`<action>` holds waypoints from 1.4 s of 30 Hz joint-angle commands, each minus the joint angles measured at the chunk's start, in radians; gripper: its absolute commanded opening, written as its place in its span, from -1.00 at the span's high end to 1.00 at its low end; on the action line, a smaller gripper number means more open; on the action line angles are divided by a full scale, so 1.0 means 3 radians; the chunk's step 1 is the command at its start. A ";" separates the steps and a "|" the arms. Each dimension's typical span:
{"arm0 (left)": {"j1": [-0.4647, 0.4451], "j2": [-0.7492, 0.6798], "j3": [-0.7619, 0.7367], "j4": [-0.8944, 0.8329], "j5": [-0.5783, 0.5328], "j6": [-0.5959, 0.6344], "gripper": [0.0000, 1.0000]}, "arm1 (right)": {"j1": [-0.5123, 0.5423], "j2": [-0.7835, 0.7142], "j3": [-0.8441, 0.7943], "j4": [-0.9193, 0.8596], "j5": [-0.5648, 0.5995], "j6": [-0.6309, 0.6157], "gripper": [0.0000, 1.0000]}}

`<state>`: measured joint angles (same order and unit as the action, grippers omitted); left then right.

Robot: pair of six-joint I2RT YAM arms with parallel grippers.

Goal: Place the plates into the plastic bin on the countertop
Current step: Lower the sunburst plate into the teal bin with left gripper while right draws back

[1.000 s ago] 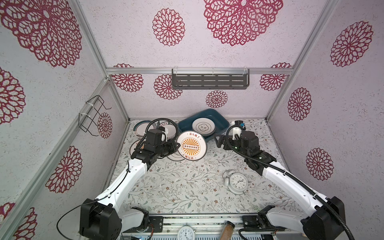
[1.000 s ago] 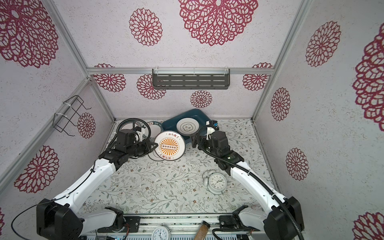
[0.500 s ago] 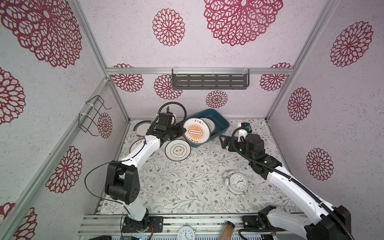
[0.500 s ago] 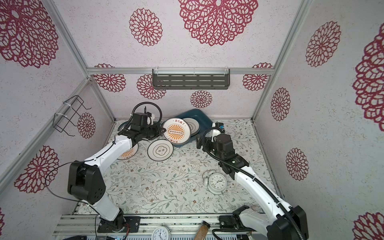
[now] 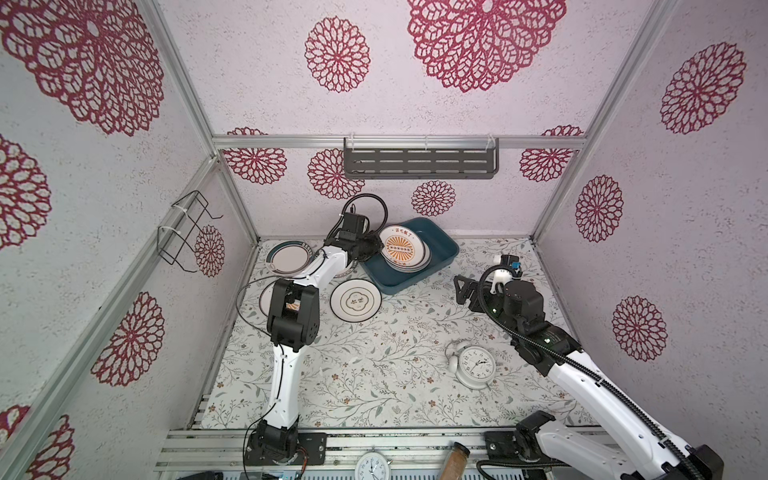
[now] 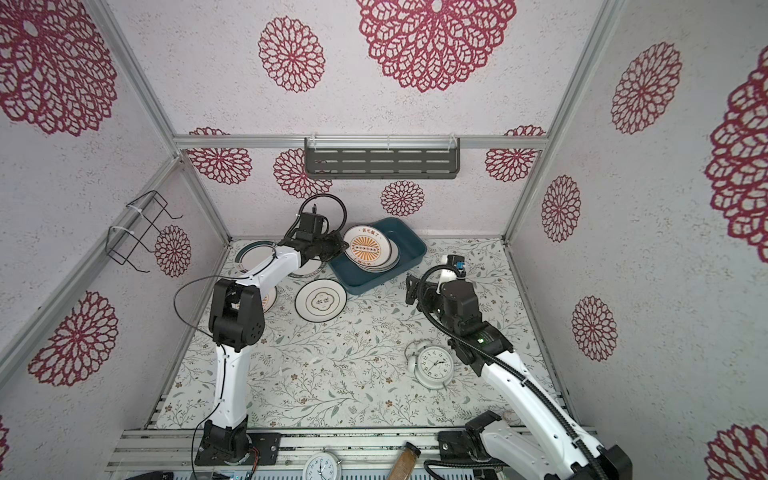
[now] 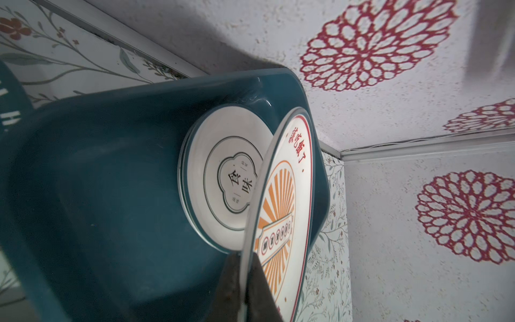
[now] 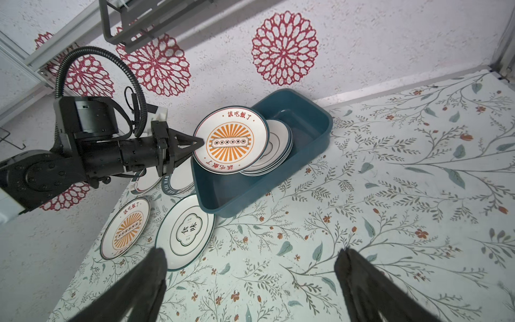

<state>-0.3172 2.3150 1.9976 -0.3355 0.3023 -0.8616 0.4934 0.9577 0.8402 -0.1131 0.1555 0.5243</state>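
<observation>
My left gripper lowers the tilted sunburst plate onto the stack's quatrefoil top plate next and lets go of the sunburst plate's rim there. The sunburst plate still hangs above the stack.
My left gripper is shut on the rim of a white plate with an orange sunburst centre. It holds that plate tilted over a stack of plates inside the dark teal plastic bin. The stack's top plate bears a quatrefoil emblem. On the countertop left of the bin lie a quatrefoil plate, a teal-rimmed plate and a sunburst plate. My right gripper hangs open and empty to the right of the bin.
A white alarm clock lies on the countertop beside my right forearm. A grey slotted shelf hangs on the back wall and a black wire rack on the left wall. My left arm's elbow stands over the left-hand plates.
My left gripper has carried the sunburst plate from above the countertop back and to the right, over the bin's stack. My right gripper has drawn away from the bin to the right.
</observation>
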 commanded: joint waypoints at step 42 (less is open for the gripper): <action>-0.0159 0.0774 0.0500 0.0593 -0.0100 -0.0844 0.30 | -0.0063 -0.0043 0.0040 -0.0175 0.0255 -0.0076 -0.98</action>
<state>-0.3511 2.5832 2.1197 -0.1356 0.2943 -1.1576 0.4828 0.9661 0.8413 -0.1852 0.2165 0.5224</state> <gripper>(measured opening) 0.345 0.989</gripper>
